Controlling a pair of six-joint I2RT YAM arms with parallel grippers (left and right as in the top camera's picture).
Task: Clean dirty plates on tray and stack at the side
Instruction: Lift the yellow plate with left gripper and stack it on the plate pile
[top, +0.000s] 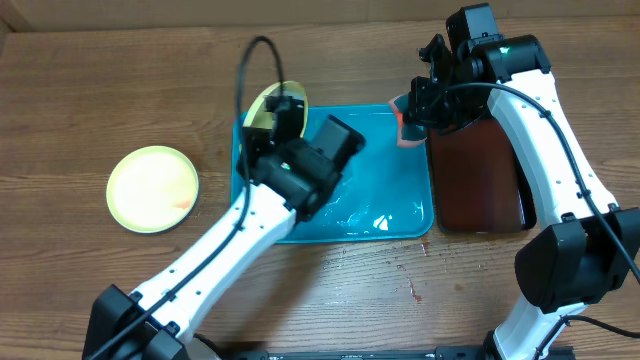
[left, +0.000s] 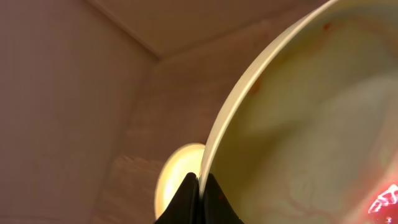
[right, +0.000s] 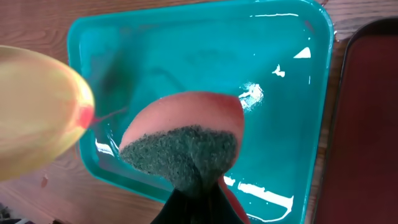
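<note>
I will swing my left gripper to the left in the overhead view, level the plate and lower it onto the second plate (top: 152, 189) (left: 176, 182), because that one lies flat for stacking.
My left gripper (top: 283, 113) is shut on the rim of a pale yellow-green plate (top: 263, 107), held tilted on edge above the far left corner of the teal tray (top: 385, 225). In the left wrist view the jaws (left: 200, 180) pinch the plate's rim (left: 230, 118); faint red smears show on its face. A second yellow-green plate (top: 153, 188) lies flat on the table at the left. My right gripper (top: 412, 112) is shut on a pink sponge with a green scouring face (right: 183, 146), over the tray's far right part. The held plate shows at the left of the right wrist view (right: 34, 115). The blue-rimmed plate is out of view.
A dark reddish tray (top: 480, 170) lies right of the teal tray. Water patches glint on the teal tray's floor (right: 261, 93). Small red spots mark the wood in front of the tray (top: 412, 290).
</note>
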